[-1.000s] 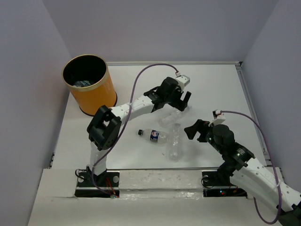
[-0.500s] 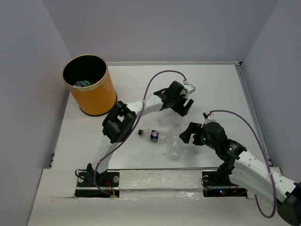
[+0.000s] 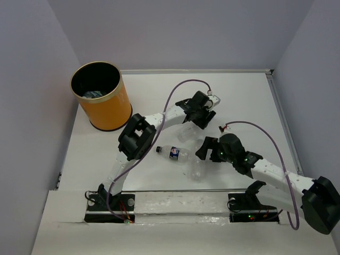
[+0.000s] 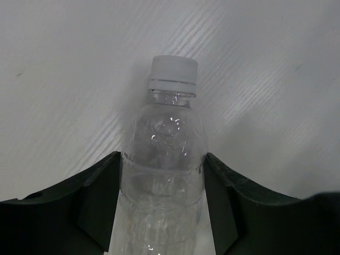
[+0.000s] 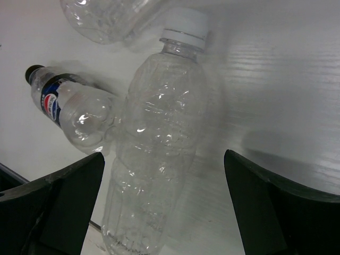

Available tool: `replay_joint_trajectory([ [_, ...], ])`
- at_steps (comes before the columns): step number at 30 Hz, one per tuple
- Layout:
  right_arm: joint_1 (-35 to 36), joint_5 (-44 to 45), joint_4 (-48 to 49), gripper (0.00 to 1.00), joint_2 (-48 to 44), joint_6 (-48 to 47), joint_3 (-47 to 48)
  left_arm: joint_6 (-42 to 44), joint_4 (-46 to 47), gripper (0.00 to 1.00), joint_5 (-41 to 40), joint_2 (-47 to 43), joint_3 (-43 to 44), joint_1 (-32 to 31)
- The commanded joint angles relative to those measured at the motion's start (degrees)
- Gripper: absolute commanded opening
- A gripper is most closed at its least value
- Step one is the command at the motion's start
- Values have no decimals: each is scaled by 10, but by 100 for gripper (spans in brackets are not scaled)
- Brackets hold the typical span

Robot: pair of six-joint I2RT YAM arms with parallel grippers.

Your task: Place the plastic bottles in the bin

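Note:
I should lower my right gripper a little over the body of the second clear bottle, and then I should close my gripper.
The orange bin [image 3: 109,109] stands at the far left with something pale lying inside. Three plastic bottles lie mid-table. In the left wrist view, my left gripper [image 4: 162,164] is shut on a clear white-capped bottle [image 4: 169,127], a finger pressed to each side of its body. The top view shows that gripper [image 3: 198,117] over the same bottle [image 3: 186,134]. My right gripper [image 5: 163,159] is open and hovers wide over a second clear bottle [image 5: 159,122], touching nothing. A black-capped bottle with a dark label [image 5: 69,114] lies beside it.
A raised rail [image 3: 180,202] runs along the near edge between the arm bases. Walls close in the table on the left, back and right. The three bottles lie close together, the labelled bottle [image 3: 172,153] left of the second clear one [image 3: 196,166].
My left gripper has lowered onto the far clear bottle and closed from wide open to touching its sides. The right arm has swung left and forward over the near clear bottle.

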Motion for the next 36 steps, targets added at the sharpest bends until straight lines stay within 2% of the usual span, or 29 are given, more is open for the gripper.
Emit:
replay_joint_trajectory([
  [1,1,-5,73,100,64,-2,28,11,-21,47,-23,-6,34,-1],
  [4,1,9,86,100,91,-1,32,7,-20,40,-32,-26,37,0],
  [8,1,30,110,97,108,4,23,-12,17,37,-25,-70,18,14],
  [11,1,42,117,88,122,2,28,-50,61,35,21,-114,-12,42],
  [15,1,60,117,76,124,-1,29,-91,99,35,27,-176,-40,73],
  [16,1,65,117,72,121,-4,26,-97,110,35,27,-205,-45,79],
  [17,1,67,117,62,117,-4,25,-109,116,35,27,-221,-48,92],
  [18,1,69,117,59,112,-4,21,-115,122,35,31,-237,-55,99],
  [23,1,73,117,51,56,-8,3,-147,161,35,21,-358,-86,152],
  [27,1,76,117,48,20,-23,-5,-153,161,35,-21,-439,-101,231],
  [29,1,78,117,46,3,-26,-11,-156,164,34,-62,-483,-114,294],
  [32,1,74,122,45,-8,-28,-18,-147,191,34,-152,-522,-152,362],
  [36,1,63,121,45,-12,-34,-12,-177,215,32,-215,-535,-180,436],
])
